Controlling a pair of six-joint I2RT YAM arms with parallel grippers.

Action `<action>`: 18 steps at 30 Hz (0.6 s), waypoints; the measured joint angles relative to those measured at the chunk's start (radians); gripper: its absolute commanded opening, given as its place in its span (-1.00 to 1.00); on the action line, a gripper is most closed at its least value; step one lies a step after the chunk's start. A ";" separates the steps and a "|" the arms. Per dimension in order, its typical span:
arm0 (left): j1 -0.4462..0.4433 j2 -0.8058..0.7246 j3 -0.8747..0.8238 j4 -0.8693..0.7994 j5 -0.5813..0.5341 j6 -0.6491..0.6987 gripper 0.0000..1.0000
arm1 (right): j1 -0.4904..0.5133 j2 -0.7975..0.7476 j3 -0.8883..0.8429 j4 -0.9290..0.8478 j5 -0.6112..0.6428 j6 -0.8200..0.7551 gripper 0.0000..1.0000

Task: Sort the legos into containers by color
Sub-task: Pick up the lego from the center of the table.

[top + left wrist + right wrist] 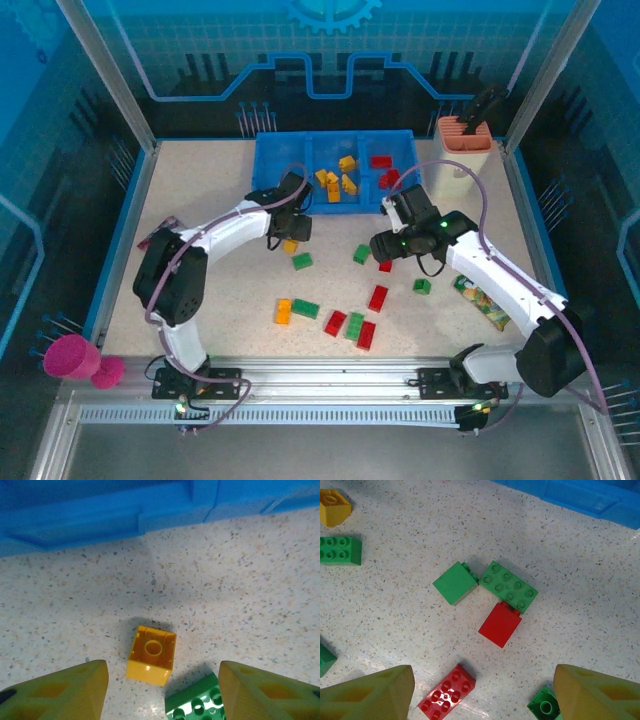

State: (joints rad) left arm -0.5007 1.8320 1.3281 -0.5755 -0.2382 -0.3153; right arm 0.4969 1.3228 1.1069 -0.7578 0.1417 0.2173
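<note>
The upside-down orange brick (290, 246) is still below the open fingers of my left gripper, clear of the tray (280, 165). So I will move that gripper straight down onto it next, with a finger on each side.
The blue bin tray (280, 165) stands at the back; its middle compartment holds yellow legos (335, 180), its right one red legos (384, 170). Red, green and orange legos lie scattered on the table. My left gripper (291, 228) is open just in front of the tray. In the left wrist view an upside-down yellow lego (151, 655) lies on the table ahead of the gripper (162, 692), and a green lego (197, 702) sits by the right finger. My right gripper (482, 695) is open over a red lego (500, 625), two green legos (509, 586) and a long red lego (447, 692).
A peach holder (465, 135) stands at the back right. A pink cup (70, 358) lies off the front left corner. A green-yellow packet (482, 300) lies under the right arm. A metal frame and blue walls enclose the table.
</note>
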 measured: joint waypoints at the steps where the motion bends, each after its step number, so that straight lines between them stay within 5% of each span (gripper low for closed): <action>1: 0.000 0.010 -0.003 0.003 0.000 0.002 0.24 | 0.000 0.004 0.000 -0.002 0.000 0.000 0.51; 18: 0.000 0.118 -0.018 0.036 -0.043 0.001 0.19 | 0.000 0.060 0.008 0.003 -0.020 0.004 0.52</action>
State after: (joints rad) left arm -0.5003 1.9503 1.3102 -0.5392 -0.2810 -0.3145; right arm 0.4973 1.3827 1.1149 -0.7547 0.1215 0.2211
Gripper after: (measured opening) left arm 0.610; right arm 0.761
